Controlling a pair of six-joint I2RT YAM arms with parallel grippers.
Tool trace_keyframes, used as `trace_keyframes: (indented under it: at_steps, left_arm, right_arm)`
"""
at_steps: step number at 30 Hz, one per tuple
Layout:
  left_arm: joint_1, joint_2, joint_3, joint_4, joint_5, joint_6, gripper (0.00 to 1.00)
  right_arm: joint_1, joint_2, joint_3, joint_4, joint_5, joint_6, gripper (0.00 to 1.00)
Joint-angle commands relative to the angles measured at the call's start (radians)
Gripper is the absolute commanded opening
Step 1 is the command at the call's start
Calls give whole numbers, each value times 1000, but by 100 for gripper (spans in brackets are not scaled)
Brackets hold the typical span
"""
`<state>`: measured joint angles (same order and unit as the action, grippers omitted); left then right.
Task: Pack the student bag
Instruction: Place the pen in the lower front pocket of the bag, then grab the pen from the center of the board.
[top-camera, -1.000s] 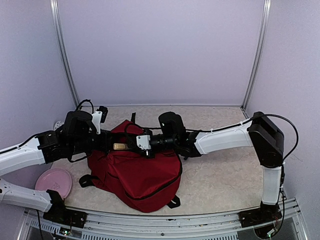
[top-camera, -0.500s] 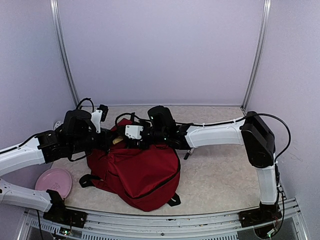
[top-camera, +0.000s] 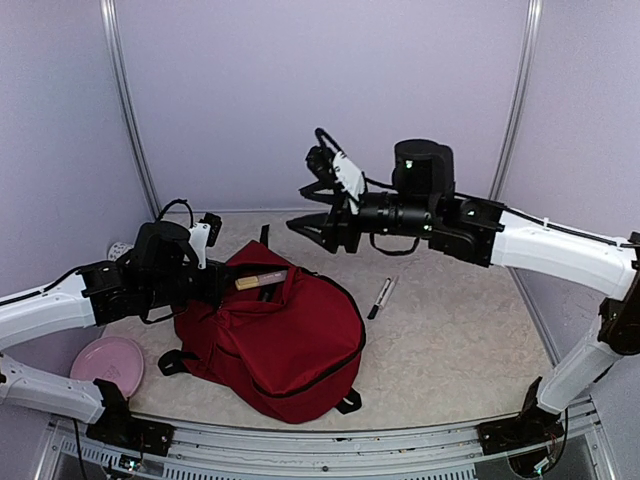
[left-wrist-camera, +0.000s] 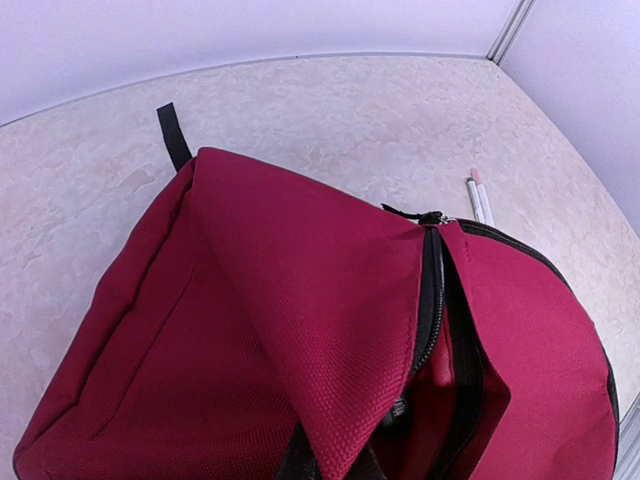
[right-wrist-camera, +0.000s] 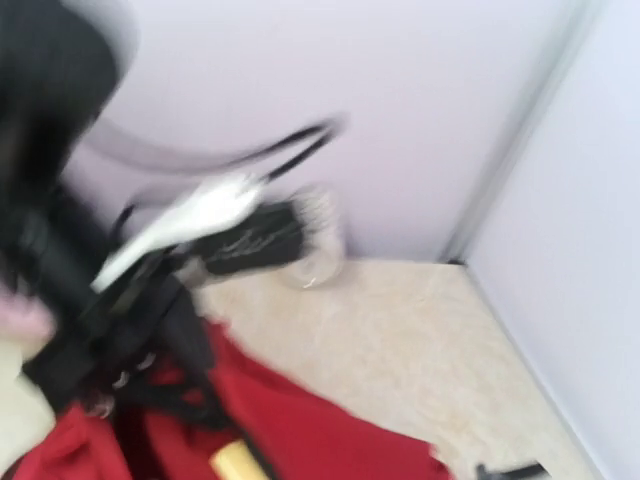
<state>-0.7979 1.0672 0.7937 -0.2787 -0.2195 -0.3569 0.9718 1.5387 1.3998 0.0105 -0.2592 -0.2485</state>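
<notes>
The robot's right gripper isn't holding anything and will move down to the right in the top view onto the pink-ended pen (top-camera: 390, 289), which is below it on that side, still outside the bag (top-camera: 290, 350).
The student bag (top-camera: 290, 350), a dark red backpack with black zippers, lies on the table with its top opening held apart. A tan stick-like object (top-camera: 260, 280) pokes out of the opening and also shows in the blurred right wrist view (right-wrist-camera: 235, 462). My left gripper (top-camera: 218, 285) is shut on the bag's upper flap (left-wrist-camera: 330, 330), and its fingers are mostly hidden under the fabric. My right gripper (top-camera: 300, 210) is raised above and behind the bag, open and empty. Its fingers do not show in its own wrist view.
A marker (top-camera: 380, 297) lies on the table right of the bag; the left wrist view shows two pens (left-wrist-camera: 478, 198) there. A pink plate (top-camera: 108, 362) sits at the near left. A black strap (left-wrist-camera: 172, 135) trails behind the bag. Walls enclose the back and sides.
My right gripper has let go of the tan object at the bag's opening and swung up and back to the right. The left gripper still holds the flap.
</notes>
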Motion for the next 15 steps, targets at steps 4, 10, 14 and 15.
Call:
trace_keyframes:
  at_steps: [4, 10, 14, 15]
  left_arm:
    - [-6, 5, 17, 30, -27, -2, 0]
    - [-19, -2, 17, 10, -37, -2, 0]
    - [-23, -19, 4, 10, -46, -7, 0]
    - [-23, -21, -1, 12, -45, -7, 0]
  right_arm:
    - [-255, 18, -158, -315, 429, 549, 58]
    - [-369, 218, -179, -404, 357, 613, 51]
    - [-379, 331, -150, -383, 347, 611, 51]
    - [-380, 355, -143, -371, 340, 609, 51]
